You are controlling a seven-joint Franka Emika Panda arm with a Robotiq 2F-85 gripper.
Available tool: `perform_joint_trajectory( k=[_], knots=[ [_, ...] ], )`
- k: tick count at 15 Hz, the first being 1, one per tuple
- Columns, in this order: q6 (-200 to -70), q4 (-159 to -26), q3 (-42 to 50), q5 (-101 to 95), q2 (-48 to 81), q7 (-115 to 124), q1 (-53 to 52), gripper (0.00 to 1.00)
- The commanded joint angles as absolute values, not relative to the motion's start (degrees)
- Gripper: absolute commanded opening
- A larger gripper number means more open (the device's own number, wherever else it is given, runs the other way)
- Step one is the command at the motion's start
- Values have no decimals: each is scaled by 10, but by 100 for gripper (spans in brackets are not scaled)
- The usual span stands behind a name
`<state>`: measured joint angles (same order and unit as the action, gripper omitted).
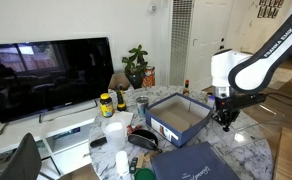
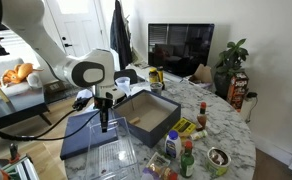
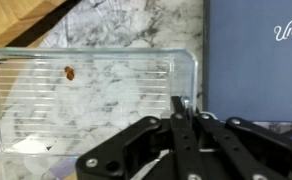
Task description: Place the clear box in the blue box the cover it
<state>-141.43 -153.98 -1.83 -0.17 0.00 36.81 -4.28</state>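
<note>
I need to lift the clear box with my gripper, move it outward and lower it into the blue box (image 1: 166, 128) to release it, as that opening is outward of my gripper.
The clear box (image 3: 86, 95) is held up above the marble table beside the navy cover (image 3: 261, 50), which has script lettering on top. My gripper (image 3: 183, 103) is at the clear box's right wall, its fingers closed together on that thin wall. In an exterior view the gripper (image 2: 104, 122) points straight down at the far end of the clear box (image 2: 121, 160), between the cover (image 2: 84, 138) and the open blue box (image 2: 166, 126). The blue box (image 1: 166, 128) with its beige inside, the cover (image 1: 191, 162) and the gripper (image 1: 224, 121) also show in an exterior view.
Bottles and jars (image 2: 186, 150) crowd the table next to the blue box. A white cup (image 1: 114, 133) and a yellow jar (image 1: 106, 104) stand on the table's other side. A TV (image 1: 46, 75) and a potted plant (image 1: 136, 65) stand behind.
</note>
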Motion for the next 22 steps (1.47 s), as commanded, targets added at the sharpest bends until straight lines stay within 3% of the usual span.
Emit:
perform_joint_trajectory(
  k=[1,8,22],
  knots=[
    [-1296,-1538,-37,-66,-97,419,-44,1],
    [-1159,-1418,-116,-70,-138,366,-70,1],
    [-1287,-1183,-77,-79,129,234,-72,1]
  ],
)
